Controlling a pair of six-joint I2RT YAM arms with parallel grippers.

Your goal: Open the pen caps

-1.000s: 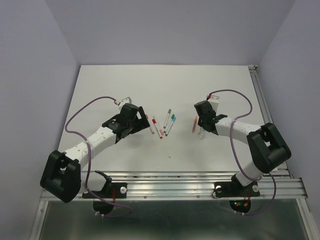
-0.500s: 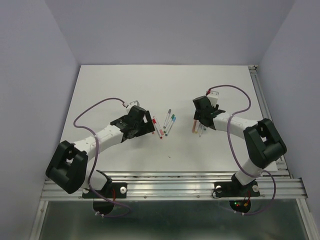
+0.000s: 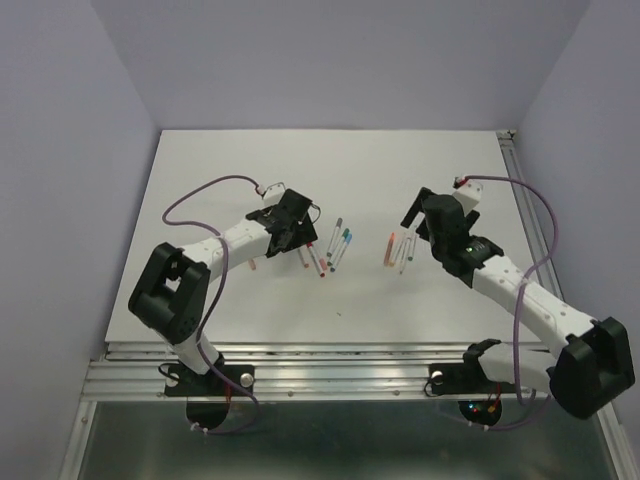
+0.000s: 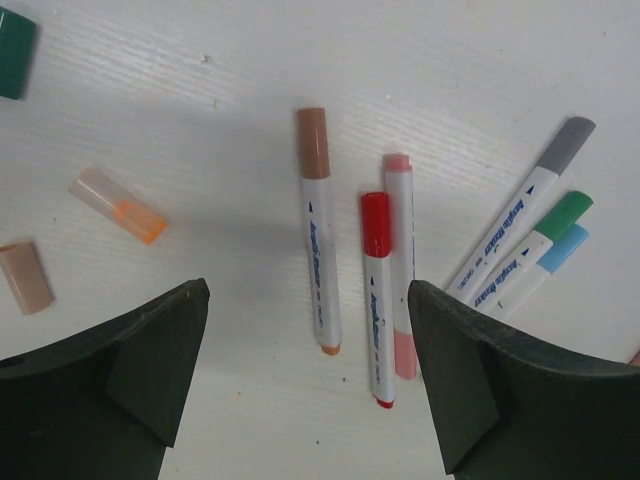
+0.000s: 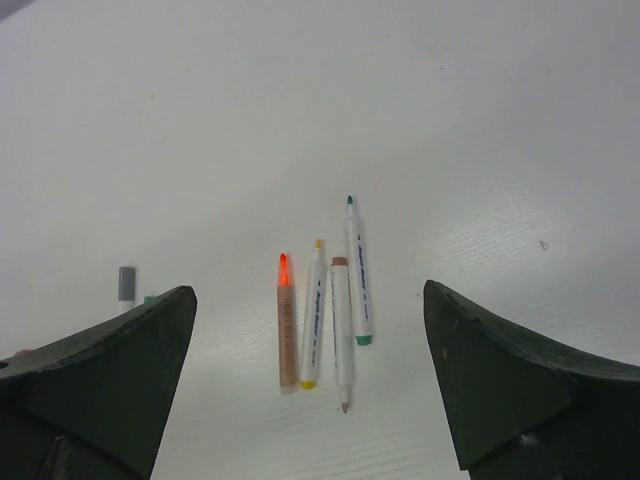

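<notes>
I will next lower my left gripper to the brown cap (image 4: 313,143) and close it, because that pen still has its cap on and lies apart from the red one.
Several capped pens (image 4: 377,300) lie side by side under my left gripper (image 4: 308,362), which hangs open above them: brown, red and pink caps in the middle, and grey, green and blue caps (image 4: 560,215) at the right. In the top view this gripper (image 3: 298,230) is at the left edge of that cluster (image 3: 326,254). Loose caps (image 4: 118,205), one orange and one tan, lie to the left. My right gripper (image 5: 310,412) is open and empty, above and behind several uncapped pens (image 5: 342,330). From above, it (image 3: 418,228) stands just right of them (image 3: 398,252).
A loose green cap (image 4: 14,40) sits at the left wrist view's top left corner. A grey cap (image 5: 126,282) shows far off in the right wrist view. The white table (image 3: 330,160) is walled at back and sides, with a metal rail (image 3: 350,372) at the near edge.
The right gripper has opened and drawn back from the uncapped pens, its arm swinging out to the right. The left gripper has moved right and farther back to the capped pens.
</notes>
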